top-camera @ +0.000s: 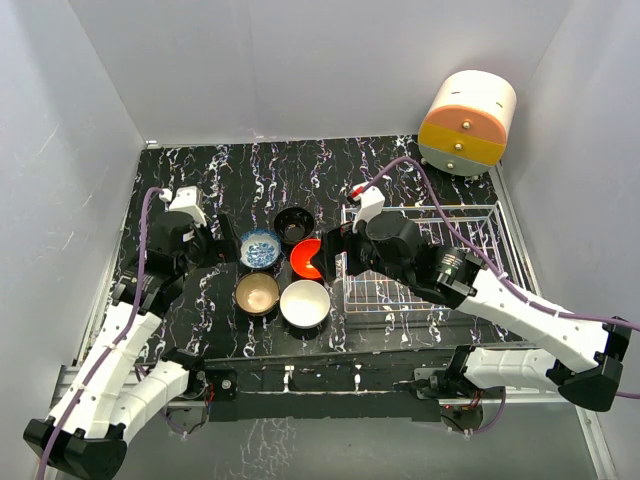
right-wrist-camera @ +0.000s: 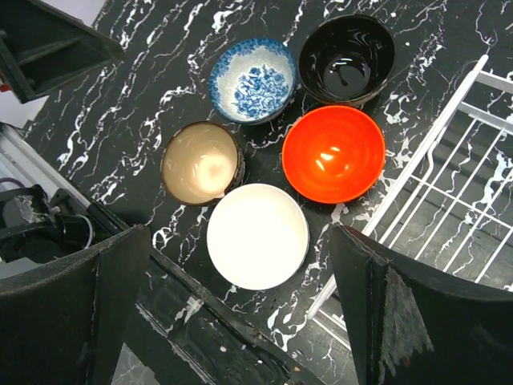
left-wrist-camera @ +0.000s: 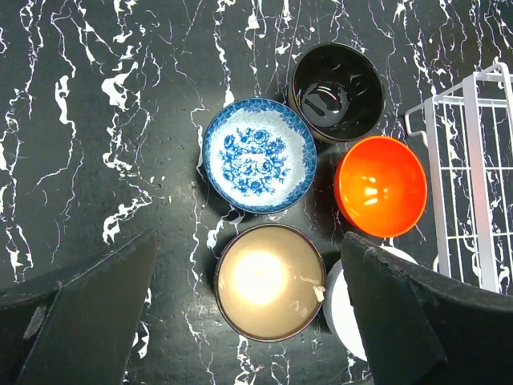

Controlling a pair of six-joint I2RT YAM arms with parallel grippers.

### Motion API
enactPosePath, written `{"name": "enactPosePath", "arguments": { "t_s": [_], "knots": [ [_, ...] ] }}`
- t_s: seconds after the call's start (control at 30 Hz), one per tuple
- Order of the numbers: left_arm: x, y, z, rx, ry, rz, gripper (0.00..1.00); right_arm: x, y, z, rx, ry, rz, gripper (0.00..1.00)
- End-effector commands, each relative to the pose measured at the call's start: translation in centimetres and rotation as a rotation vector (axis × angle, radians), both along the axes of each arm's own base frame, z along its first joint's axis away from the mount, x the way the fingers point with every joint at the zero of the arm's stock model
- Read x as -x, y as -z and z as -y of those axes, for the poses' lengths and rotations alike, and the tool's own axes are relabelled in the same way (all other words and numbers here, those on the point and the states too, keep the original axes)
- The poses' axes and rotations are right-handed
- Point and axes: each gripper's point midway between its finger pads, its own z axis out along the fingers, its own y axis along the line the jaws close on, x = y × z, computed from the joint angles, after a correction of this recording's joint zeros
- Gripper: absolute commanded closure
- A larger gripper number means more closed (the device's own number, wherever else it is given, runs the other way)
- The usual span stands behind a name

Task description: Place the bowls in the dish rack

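My right gripper next moves down, back and to the left in the top view onto the white bowl's rail-side rim (top-camera: 291, 321) (right-wrist-camera: 215, 257), clear of neighboring bowls.
Five bowls sit clustered on the black marbled table: blue-and-white (top-camera: 260, 247), black (top-camera: 294, 225), red-orange (top-camera: 306, 258), tan-gold (top-camera: 257, 293) and white (top-camera: 304, 303). The wire dish rack (top-camera: 425, 292) lies just right of them, with no bowl in the part that shows. My left gripper (top-camera: 222, 248) is open and empty, held above the left of the cluster; in its wrist view the tan-gold bowl (left-wrist-camera: 270, 279) lies between its fingers (left-wrist-camera: 88, 313). My right gripper (top-camera: 332, 258) is open and empty above the rack's left edge; the white bowl (right-wrist-camera: 257, 235) lies between its fingers (right-wrist-camera: 417, 313).
A round cream-and-orange drawer cabinet (top-camera: 466, 122) stands at the back right corner. White walls close in the table on three sides. The rack's left rim (left-wrist-camera: 469, 176) runs close to the red-orange bowl (left-wrist-camera: 380, 186). The table's near edge rail (right-wrist-camera: 208, 321) lies just below the white bowl.
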Motion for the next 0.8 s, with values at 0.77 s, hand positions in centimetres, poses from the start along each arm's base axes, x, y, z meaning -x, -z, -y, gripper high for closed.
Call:
{"name": "enactPosePath", "arguments": {
  "t_s": [0.77],
  "knots": [
    [1.6, -0.8, -1.1, -0.007, -0.032, 0.016, 0.03, 3.9, 7.1, -7.3, 0.246, -0.282, 0.021, 0.10]
  ]
}}
